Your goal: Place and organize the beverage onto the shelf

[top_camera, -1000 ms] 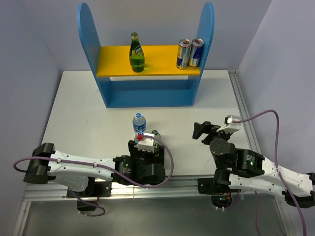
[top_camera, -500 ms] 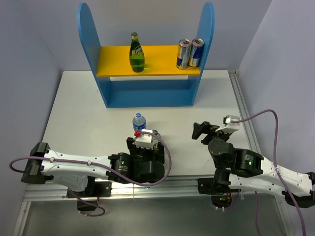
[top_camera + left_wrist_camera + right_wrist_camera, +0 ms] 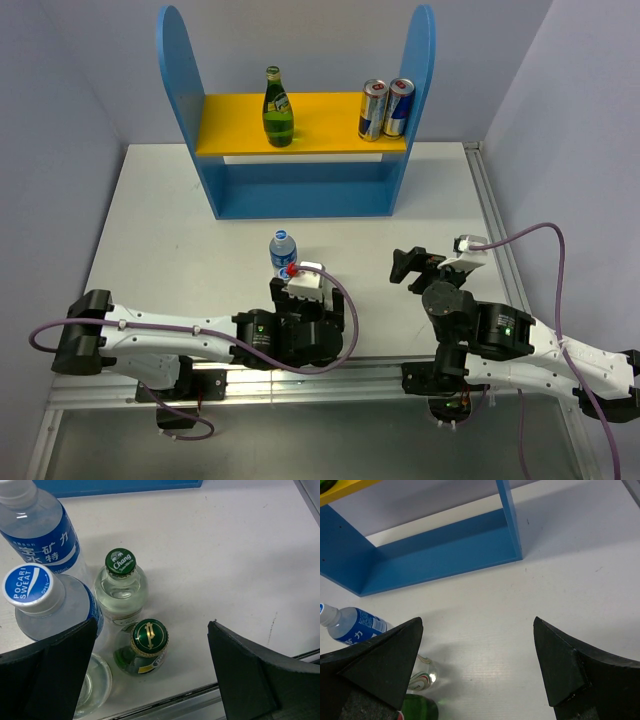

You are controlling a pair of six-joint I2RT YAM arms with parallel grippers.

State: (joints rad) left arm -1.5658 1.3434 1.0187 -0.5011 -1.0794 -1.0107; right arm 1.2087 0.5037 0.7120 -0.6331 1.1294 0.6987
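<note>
The green gold-marked cap is already between the fingers of my left gripper, so I will lower the gripper over the small green bottle and close its fingers around that cap.
The shelf stands at the back of the table. Its yellow board holds a green bottle and two cans. A cluster of bottles stands by the near edge. It includes a water bottle, a Pocari Sweat bottle, a clear Chang bottle and a small green bottle with a gold-marked cap. My left gripper hangs open over this cluster, with its fingers on either side of the small green bottle and not touching it. My right gripper is open over bare table and holds nothing.
A clear round glass piece sits by the left finger at the table's near metal edge. The right wrist view shows the shelf's blue base, the water bottle and a clear striped-label bottle to the left.
My left wrist has shifted slightly to the right over the bottle cluster and now covers the green cap seen earlier. The right arm has not moved.
</note>
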